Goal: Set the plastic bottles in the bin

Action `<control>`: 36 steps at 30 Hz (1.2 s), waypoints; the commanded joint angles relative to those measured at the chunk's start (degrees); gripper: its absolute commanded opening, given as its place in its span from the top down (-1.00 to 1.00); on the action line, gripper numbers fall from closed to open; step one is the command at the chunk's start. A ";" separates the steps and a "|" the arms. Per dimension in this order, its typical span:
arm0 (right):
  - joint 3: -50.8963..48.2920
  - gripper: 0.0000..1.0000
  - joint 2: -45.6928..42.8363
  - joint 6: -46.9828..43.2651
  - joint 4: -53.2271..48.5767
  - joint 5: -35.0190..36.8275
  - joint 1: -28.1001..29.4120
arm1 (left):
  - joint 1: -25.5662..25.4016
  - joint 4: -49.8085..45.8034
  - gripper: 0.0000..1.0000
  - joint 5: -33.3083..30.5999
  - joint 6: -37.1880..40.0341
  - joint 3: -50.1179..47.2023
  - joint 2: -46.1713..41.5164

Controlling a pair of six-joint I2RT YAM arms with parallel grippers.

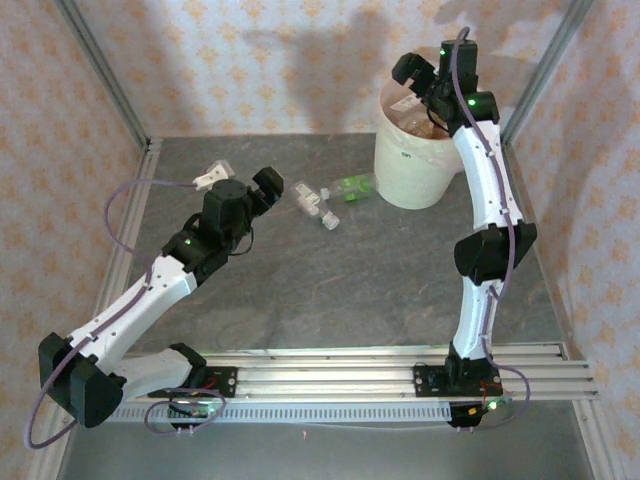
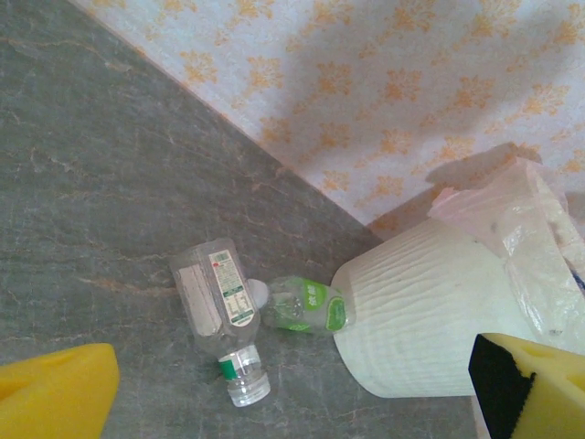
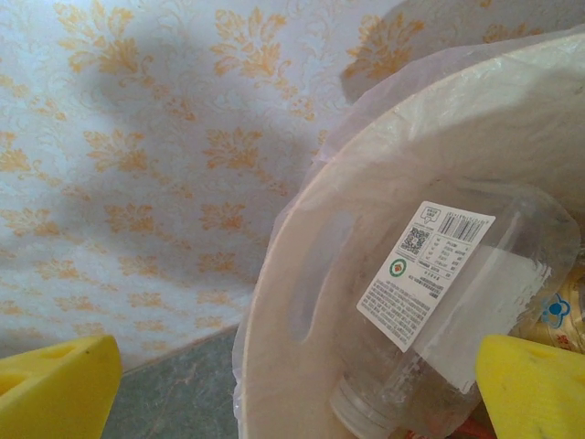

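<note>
The clear white-labelled bottle lies on the tabletop outside the bin, so the robot's left gripper will next move down toward it and close around its broad base end (image 1: 301,189) (image 2: 205,263).
A clear bottle with a white label and a green neck band (image 2: 212,294) lies on the grey table (image 2: 101,183), also seen from above (image 1: 315,205). A green-labelled bottle (image 2: 309,306) (image 1: 352,188) lies beside it, its base against the white bin (image 2: 430,311) (image 1: 412,170). My left gripper (image 2: 292,407) (image 1: 268,188) hovers open just short of these two bottles, nothing between its yellow fingers (image 2: 55,393). My right gripper (image 3: 292,393) (image 1: 415,75) hangs open over the bin rim (image 3: 302,274). A clear white-labelled bottle (image 3: 457,302) lies inside the bin, free of the fingers (image 3: 535,389).
The bin stands at the back right against the patterned wall (image 2: 384,82), its pinkish liner (image 2: 530,229) folded over the rim. An orange bottle (image 3: 569,311) shows deeper in the bin. A metal frame post (image 1: 105,75) and the rail (image 1: 400,375) bound the table.
</note>
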 commanded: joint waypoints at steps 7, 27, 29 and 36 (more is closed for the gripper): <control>-21.53 -0.99 -20.18 -10.21 13.25 -7.92 1.49 | 0.50 -6.11 -1.00 1.24 -1.37 3.84 7.49; -74.10 -0.99 -43.75 -19.88 29.95 -6.07 16.87 | 1.65 -25.45 -1.00 1.32 -4.26 27.70 36.78; -76.57 -0.99 -45.98 -18.84 30.47 -4.20 16.89 | 1.73 -26.05 -1.00 1.35 -3.42 32.59 41.53; -80.35 -0.99 -50.18 -18.84 28.20 -1.03 16.93 | 1.98 -34.64 -1.00 -0.04 -4.88 52.27 59.22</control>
